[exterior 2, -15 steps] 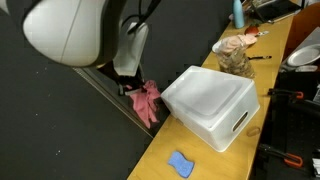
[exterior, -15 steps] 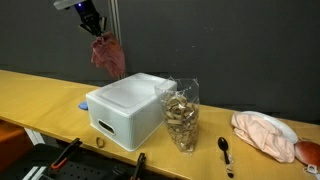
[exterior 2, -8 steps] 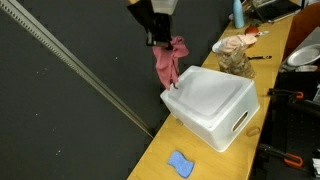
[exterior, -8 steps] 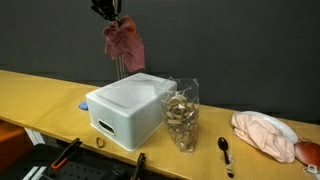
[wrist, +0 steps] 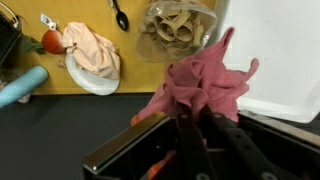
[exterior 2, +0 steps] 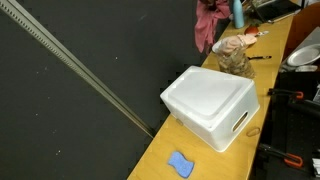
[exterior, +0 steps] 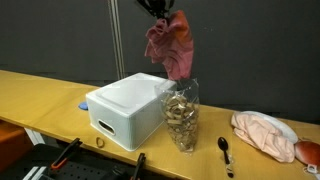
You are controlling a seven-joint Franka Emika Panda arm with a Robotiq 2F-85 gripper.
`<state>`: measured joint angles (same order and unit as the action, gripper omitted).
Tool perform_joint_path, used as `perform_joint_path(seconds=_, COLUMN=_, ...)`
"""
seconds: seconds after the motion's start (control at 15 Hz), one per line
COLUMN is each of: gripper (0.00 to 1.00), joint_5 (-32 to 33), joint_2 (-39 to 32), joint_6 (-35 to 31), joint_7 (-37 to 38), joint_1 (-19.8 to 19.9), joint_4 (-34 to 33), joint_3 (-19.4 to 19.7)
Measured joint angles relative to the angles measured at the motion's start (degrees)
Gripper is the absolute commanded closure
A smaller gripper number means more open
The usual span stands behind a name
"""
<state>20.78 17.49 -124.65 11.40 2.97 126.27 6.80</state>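
Observation:
The black spoon (wrist: 121, 17) is off to the side, beyond the jar (wrist: 178, 25), so my gripper needs to move past the jar and down over the spoon, and let go of the pink cloth where the jar and the plate leave room.
My gripper (exterior: 158, 9) is shut on a pink cloth (exterior: 170, 44) and holds it high in the air, above the clear plastic bag of brown pieces and the right side of the white foam box (exterior: 125, 108). In the wrist view the cloth (wrist: 205, 80) hangs bunched between my fingers (wrist: 195, 125), with the bag (wrist: 178, 25) and the box (wrist: 275, 50) below. In an exterior view the cloth (exterior 2: 210, 22) hangs near the top edge, over the bag (exterior 2: 237, 58); the gripper itself is out of that frame.
On the yellow table (exterior: 40, 95) lie a black spoon (exterior: 225, 152), a plate with a beige cloth (exterior: 264, 134), a blue sponge (exterior 2: 180, 163) and a red item (wrist: 52, 42). A blue bottle (exterior 2: 238, 14) stands further along. A black curtain is behind.
My gripper has carried the pink cloth sideways along the table, from beyond the far side of the white box to above the bag, keeping it raised.

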Motion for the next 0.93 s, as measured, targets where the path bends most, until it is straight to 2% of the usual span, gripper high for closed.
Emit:
perform_joint_path(seconds=0.27, gripper=0.97, joint_5=-4.57, joint_2=1.14, joint_6=-6.97, joint_7=-5.93, joint_1=6.13, joint_4=5.31, joint_3=5.31)
perform_joint_path(seconds=0.6, gripper=0.97, joint_5=-12.34, joint_2=-2.85, joint_6=-16.63, joint_7=-12.1, joint_1=9.34, joint_4=8.86, joint_3=10.57)
perform_joint_path(seconds=0.73, gripper=0.97, joint_5=-17.78, joint_2=-6.44, joint_6=-19.99, joint_7=-15.98, joint_1=9.46, joint_4=8.73, joint_3=12.68)
perform_joint_path(seconds=0.93, gripper=0.97, joint_5=-29.53, joint_2=-13.5, joint_6=-23.33, joint_7=-23.84, joint_1=9.42, joint_4=6.61, joint_3=13.99)
